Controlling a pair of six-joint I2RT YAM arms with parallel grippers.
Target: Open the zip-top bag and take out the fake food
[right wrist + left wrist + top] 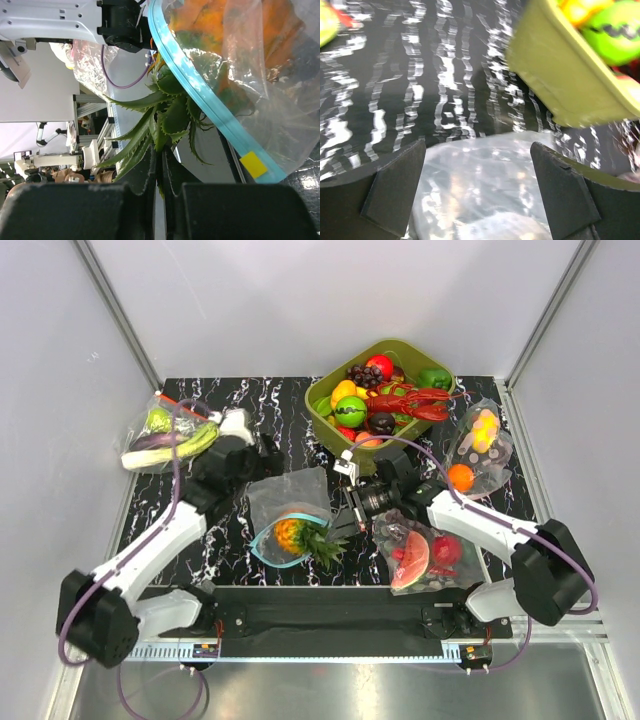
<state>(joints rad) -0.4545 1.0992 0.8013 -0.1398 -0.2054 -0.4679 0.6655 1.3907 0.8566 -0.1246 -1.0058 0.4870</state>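
Observation:
The robot's right gripper should bring the pineapple (291, 535) out of the bag's opening, then up and outward over the green bin's far end (406, 364), and then let it go, because loose fruits gather there.
The clear zip-top bag (290, 502) lies mid-table, its teal zip mouth (200, 95) open towards the near edge. The orange pineapple (291, 535) sits in the mouth with its green crown (323, 548) sticking out. My right gripper (342, 526) is shut on a crown leaf (161, 150), with the pineapple body (210, 20) still inside the plastic. My left gripper (266, 464) is open and hovers over the bag's far closed end (480, 185), one finger (395, 190) on each side. No other fruit shows in the bag.
A green bin (398, 343) with a red lobster and fruits stands at the back, close to my left gripper (565, 75). A bag with a watermelon slice (420, 555) lies under my right arm. A vegetable bag (165, 435) is far left. Another fruit bag (480, 445) is far right.

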